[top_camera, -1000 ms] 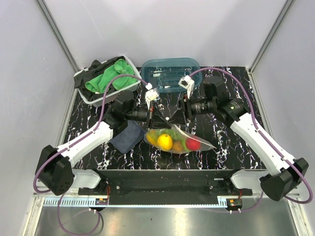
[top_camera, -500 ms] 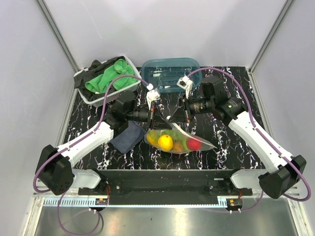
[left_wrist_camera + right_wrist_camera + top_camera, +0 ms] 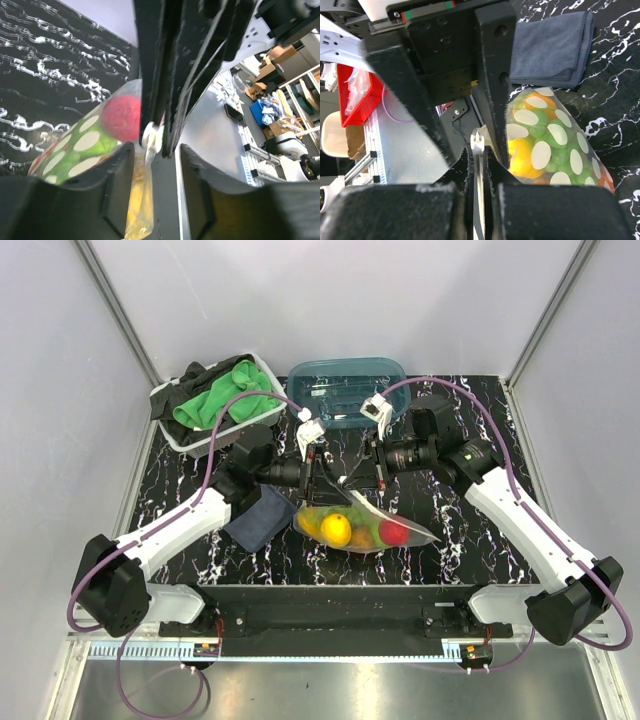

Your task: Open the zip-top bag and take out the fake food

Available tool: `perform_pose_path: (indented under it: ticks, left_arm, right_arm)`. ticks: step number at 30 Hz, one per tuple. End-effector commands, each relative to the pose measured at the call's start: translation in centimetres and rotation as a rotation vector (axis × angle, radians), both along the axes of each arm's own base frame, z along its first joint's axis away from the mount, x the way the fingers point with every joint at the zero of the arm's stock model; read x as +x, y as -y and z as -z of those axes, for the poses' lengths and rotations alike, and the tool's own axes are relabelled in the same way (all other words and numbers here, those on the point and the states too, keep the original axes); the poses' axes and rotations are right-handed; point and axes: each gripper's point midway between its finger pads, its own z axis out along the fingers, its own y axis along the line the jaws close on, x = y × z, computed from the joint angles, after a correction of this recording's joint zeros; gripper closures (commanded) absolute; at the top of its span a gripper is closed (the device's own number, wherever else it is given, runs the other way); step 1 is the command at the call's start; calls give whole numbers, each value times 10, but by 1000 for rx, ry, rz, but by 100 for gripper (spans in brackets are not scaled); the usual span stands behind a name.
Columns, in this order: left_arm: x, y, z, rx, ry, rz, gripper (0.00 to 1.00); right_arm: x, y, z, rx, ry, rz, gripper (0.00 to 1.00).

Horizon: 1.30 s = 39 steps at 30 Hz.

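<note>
The right gripper slides back along the bag's zip toward the bag's corner by the red ball next, then releases, because the zip runs that way from its fingers.
The zip-top bag [image 3: 358, 525] lies near the table's front, clear with white dots, and its top edge is pulled up between the two grippers. Inside it I see fake food: a yellow piece [image 3: 336, 528], a red ball [image 3: 392, 532] and green grapes [image 3: 555, 150]. My right gripper [image 3: 479, 160] is shut on the bag's white zip slider, which [image 3: 477, 141] sticks out past the fingertips. My left gripper [image 3: 156, 152] stands open around the same edge [image 3: 150, 137], its pads apart from the plastic. In the top view the left gripper [image 3: 318, 472] faces the right gripper [image 3: 368, 470].
A teal tub [image 3: 347, 390] stands at the back centre. A white bin [image 3: 172, 432] at the back left holds a green cloth [image 3: 225, 400] and dark fabric. A dark blue cloth [image 3: 258, 520] lies just left of the bag.
My right gripper has closed on the bag's zip edge. After that my left gripper, which was shut on that edge, has opened and let go. The bag has stayed in place.
</note>
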Motion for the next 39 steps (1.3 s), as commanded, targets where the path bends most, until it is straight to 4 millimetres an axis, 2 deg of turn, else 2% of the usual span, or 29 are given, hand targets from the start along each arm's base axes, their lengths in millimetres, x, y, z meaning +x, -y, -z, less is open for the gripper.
perform_pose_path:
  ticks: [1,2,3,4,7,12,18,24,30,39]
  left_arm:
    - [-6,7,-30,-92,67,51,53]
    - [-6,9,-29,-91,64,56,54]
    - [-5,9,-29,-90,63,54,60]
    - [-3,10,-28,-84,58,50,80]
    - [3,11,-20,-42,47,18,100]
    - [12,5,-13,6,81,-70,100]
    - [22,-2,-11,34,90,-158,100]
    - [36,-7,-27,-19,83,-254,100]
    - [47,-4,-42,-63,60,-314,100]
    - [80,-19,-63,-67,65,-474,100]
  right_arm:
    - [-5,-1,-20,65,32,-20,100]
    - [-5,-2,-21,68,33,-23,100]
    - [-5,-2,-22,68,35,-22,100]
    - [-5,-1,-22,68,33,-19,100]
    - [-6,1,-23,67,44,-11,100]
    - [-8,12,-9,11,52,37,100]
    - [-20,24,-1,-12,60,59,100]
    - [-31,32,11,-29,30,79,100]
    - [-41,35,5,7,22,84,100]
    - [-49,58,37,-76,-37,215,100]
